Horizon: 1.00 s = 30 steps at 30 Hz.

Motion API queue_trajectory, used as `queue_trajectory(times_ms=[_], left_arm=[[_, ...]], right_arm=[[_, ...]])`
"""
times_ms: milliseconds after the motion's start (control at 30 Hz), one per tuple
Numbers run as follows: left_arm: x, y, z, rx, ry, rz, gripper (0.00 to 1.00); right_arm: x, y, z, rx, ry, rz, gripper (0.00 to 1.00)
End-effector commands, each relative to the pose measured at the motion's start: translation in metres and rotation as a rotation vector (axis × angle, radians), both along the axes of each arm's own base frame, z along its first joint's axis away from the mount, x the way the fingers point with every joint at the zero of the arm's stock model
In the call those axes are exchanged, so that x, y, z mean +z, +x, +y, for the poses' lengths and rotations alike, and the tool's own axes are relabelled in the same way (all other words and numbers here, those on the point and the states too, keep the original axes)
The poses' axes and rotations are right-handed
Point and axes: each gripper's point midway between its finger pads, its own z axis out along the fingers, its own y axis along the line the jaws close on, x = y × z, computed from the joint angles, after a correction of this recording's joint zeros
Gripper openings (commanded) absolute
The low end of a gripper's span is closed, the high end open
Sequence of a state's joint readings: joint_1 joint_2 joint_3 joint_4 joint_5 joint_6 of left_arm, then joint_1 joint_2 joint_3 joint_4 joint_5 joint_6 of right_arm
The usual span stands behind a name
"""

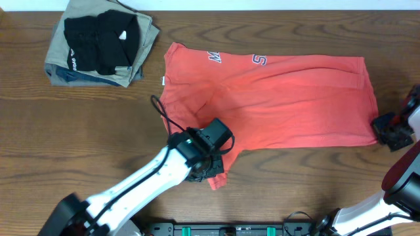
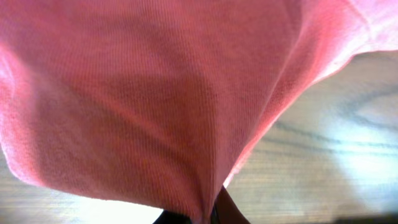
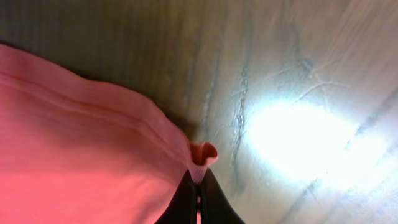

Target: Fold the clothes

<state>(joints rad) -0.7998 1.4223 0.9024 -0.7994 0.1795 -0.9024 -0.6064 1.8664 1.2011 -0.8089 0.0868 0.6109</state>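
My left gripper is pinching the fold and will next carry it outward onto the shirt (image 1: 185, 87) beside the white tag and release it, because this near part still juts out.
The red-orange T-shirt (image 1: 275, 98) lies spread across the table, white lettering at its far edge. My left gripper (image 1: 209, 167) is shut on the shirt's near-left part; in the left wrist view the cloth (image 2: 149, 99) hangs from the jaws (image 2: 208, 214) and fills most of the frame. My right gripper (image 1: 388, 131) is shut on the shirt's near-right corner; the right wrist view shows the hem (image 3: 93, 162) pinched between the dark fingertips (image 3: 199, 186) just above the wood.
A folded black garment (image 1: 102, 39) lies on a folded khaki garment (image 1: 141, 49) at the far left corner of the wooden table (image 1: 72, 131). A black cable (image 1: 163, 115) loops by the left arm.
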Motion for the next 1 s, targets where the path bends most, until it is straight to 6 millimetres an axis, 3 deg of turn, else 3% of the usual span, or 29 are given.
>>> queue_trajectory(times_ms=[0, 167, 400, 600, 800, 967], left_arm=[[0.031, 0.019, 0.0, -0.031, -0.018, -0.131, 0.06], [0.056, 0.049, 0.019, 0.009, 0.04, -0.312, 0.06], [0.061, 0.099, 0.04, 0.019, 0.107, -0.461, 0.06], [0.049, 0.14, 0.06, 0.077, 0.131, -0.496, 0.06], [0.029, 0.17, 0.065, 0.079, 0.152, -0.517, 0.06], [0.016, 0.19, 0.065, 0.092, 0.149, -0.542, 0.06]], right_arm=[[0.025, 0.02, -0.008, -0.026, 0.012, -0.069, 0.01], [0.05, 0.037, -0.004, -0.014, 0.06, -0.126, 0.01], [0.056, 0.063, 0.003, 0.044, 0.025, -0.186, 0.01], [0.065, 0.105, 0.017, 0.13, -0.034, -0.294, 0.01], [0.082, 0.151, 0.031, 0.211, -0.102, -0.434, 0.01], [0.094, 0.172, 0.032, 0.233, -0.171, -0.498, 0.02]])
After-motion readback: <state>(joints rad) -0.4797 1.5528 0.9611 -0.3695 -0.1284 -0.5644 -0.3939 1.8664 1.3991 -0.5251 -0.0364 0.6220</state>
